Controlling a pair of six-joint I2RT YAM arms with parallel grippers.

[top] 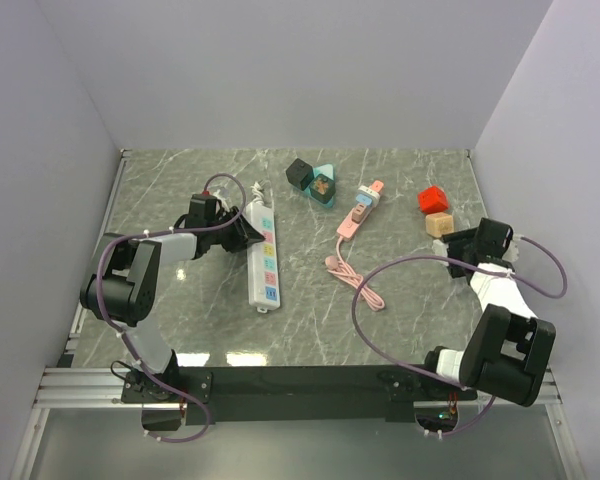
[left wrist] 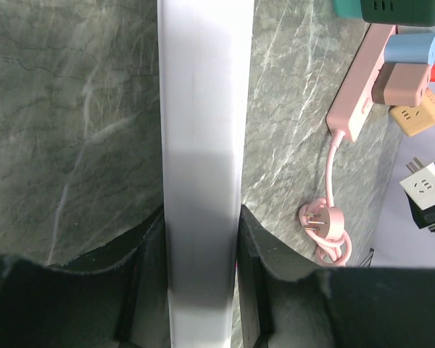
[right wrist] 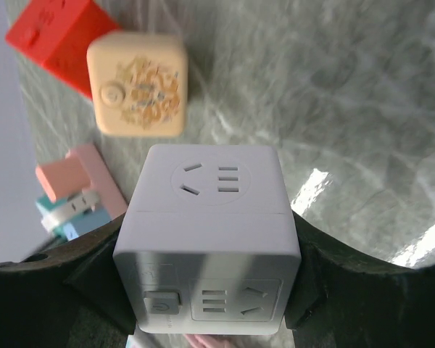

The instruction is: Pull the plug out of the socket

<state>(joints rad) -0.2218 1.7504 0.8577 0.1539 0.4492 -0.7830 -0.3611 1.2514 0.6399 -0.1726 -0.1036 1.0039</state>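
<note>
The plug is hanging above the table, clear of the socket strip, so my right gripper will next lower it to the bare marble table close beside the tan cube and open.
A long white socket strip [top: 263,262] lies on the marble table, left of centre. My left gripper [top: 242,228] is shut on its far end. In the left wrist view the strip [left wrist: 203,109] runs up between both black fingers [left wrist: 255,239], which touch its sides. The plug, a white cube adapter [right wrist: 210,210] with socket faces and a power button, sits clamped in my right gripper [right wrist: 209,239]. That gripper [top: 467,243] is at the right side of the table, well apart from the strip. The cube [left wrist: 424,185] also shows at the right edge of the left wrist view.
A pink power strip [top: 358,212] with blue and brown adapters lies mid-table, its pink cord and plug [top: 345,268] coiled in front. A red cube [top: 433,198] and a tan cube [top: 439,223] sit just beyond my right gripper. Black and teal blocks [top: 313,180] rest at the back.
</note>
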